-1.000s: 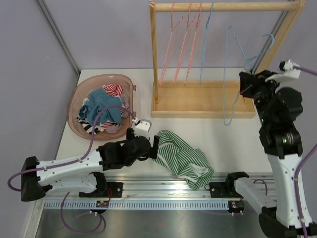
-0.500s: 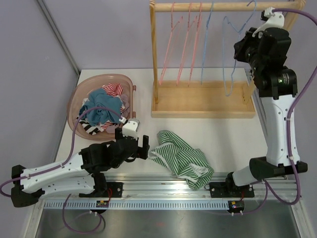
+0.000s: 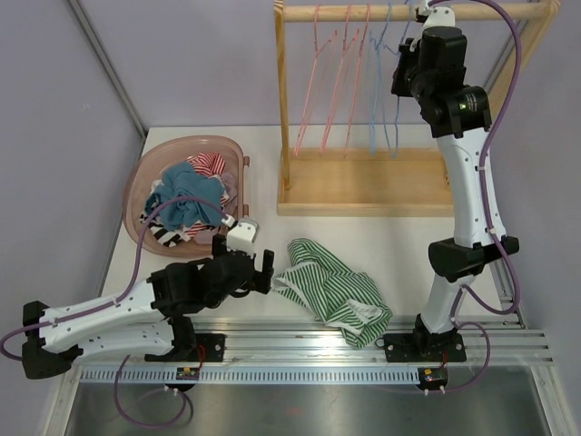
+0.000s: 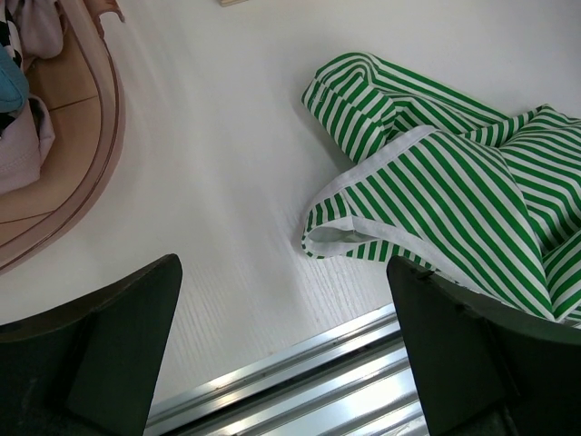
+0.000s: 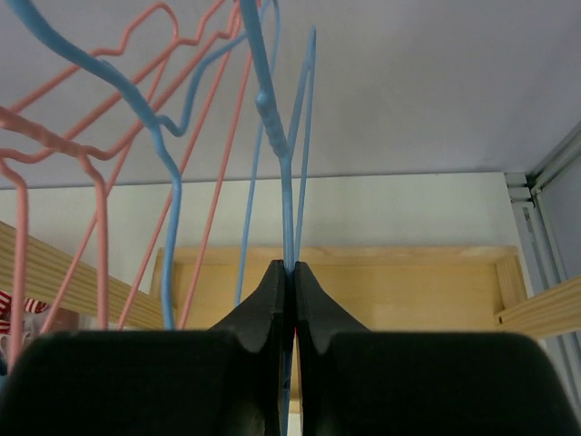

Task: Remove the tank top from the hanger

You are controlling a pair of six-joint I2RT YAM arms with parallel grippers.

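My open left gripper moves to the right in the top view and down onto the tank top's crumpled middle next, since it lies off any hanger.
The green-and-white striped tank top (image 3: 336, 291) lies crumpled on the table near the front edge, off any hanger; it also shows in the left wrist view (image 4: 436, 182). My left gripper (image 3: 263, 268) is open and empty just left of it, jaws wide apart. My right gripper (image 3: 399, 68) is raised at the wooden rack (image 3: 363, 191) and is shut on a blue hanger (image 5: 289, 182), holding it by its wire up near the top rail.
A pink basket (image 3: 145, 182) of mixed clothes stands at the left; its rim shows in the left wrist view (image 4: 100, 136). Several pink hangers (image 3: 331, 82) and another blue hanger (image 3: 374, 82) hang on the rack. A metal rail (image 3: 300, 341) runs along the near edge.
My right arm has swung back and left, carrying the blue hanger from the rack's right end to the top rail. My left gripper stayed open and drew back left.
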